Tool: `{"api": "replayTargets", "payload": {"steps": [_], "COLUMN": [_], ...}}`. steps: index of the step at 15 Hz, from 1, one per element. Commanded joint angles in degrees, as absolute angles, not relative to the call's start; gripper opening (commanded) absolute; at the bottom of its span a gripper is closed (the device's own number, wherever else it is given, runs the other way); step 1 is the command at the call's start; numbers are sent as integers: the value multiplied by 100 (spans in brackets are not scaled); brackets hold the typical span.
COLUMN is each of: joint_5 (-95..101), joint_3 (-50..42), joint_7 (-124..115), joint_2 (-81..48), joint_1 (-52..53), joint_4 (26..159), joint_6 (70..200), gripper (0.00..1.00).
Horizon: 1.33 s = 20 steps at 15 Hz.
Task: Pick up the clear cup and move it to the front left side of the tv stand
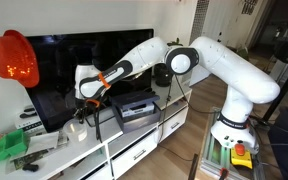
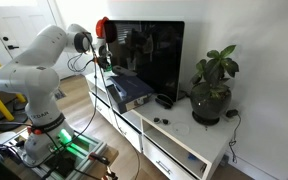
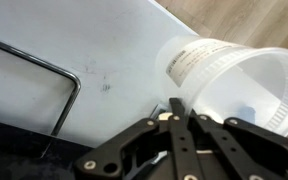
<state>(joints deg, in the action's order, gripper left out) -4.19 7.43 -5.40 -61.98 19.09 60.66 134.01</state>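
Observation:
My gripper should go down and slightly outward toward the green clutter to let go of the cup (image 1: pixel 78 125), because it hangs just above the tv stand's white top.
The clear cup (image 3: pixel 234 80) is a see-through whitish tumbler, tilted with its open mouth toward the wrist camera. My gripper (image 3: pixel 174 108) has its black fingers closed together on the cup's rim wall. The cup hangs just over the white top of the tv stand (image 3: pixel 114 50). In an exterior view my gripper (image 1: pixel 87 103) is low over the tv stand (image 1: pixel 134 150), left of the grey box, with the cup (image 1: pixel 78 125) a pale shape under it. In an exterior view the gripper (image 2: pixel 105 58) is at the stand's (image 2: pixel 169 135) far end; the cup does not show there.
A big black television (image 1: pixel 84 55) stands behind the gripper. A grey box-shaped device (image 1: pixel 139 108) sits right beside it, with a thin metal wire loop (image 3: pixel 64 80) near the cup. An orange-red object (image 1: pixel 12 58) and green clutter (image 1: pixel 9 148) are nearby. A potted plant (image 2: pixel 212 90) stands at one end.

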Motion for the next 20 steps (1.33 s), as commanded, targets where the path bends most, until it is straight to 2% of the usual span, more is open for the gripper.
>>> {"api": "replayTargets", "payload": {"steps": [1,8,9,10,11,16,20], "joint_5": [-315,-328,-323,-318,-351,-389,-371], "joint_3": [613,561,562,565,541,590,573], "joint_7": [-885,-1052,-1054,-1055,-1031,-1065,-1088], "joint_2": [-6727,-7183,-7204,-7207,-7147,-6571,-5574], "joint_1": [2045,2080,2087,2096,2112,2160,2122], "joint_4": [5487,4985,4942,4902,4954,5292,6137], "joint_6": [13712,13709,13667,13635,13639,13292,12564], "gripper": [1,3,29,30,35,71,99]}}
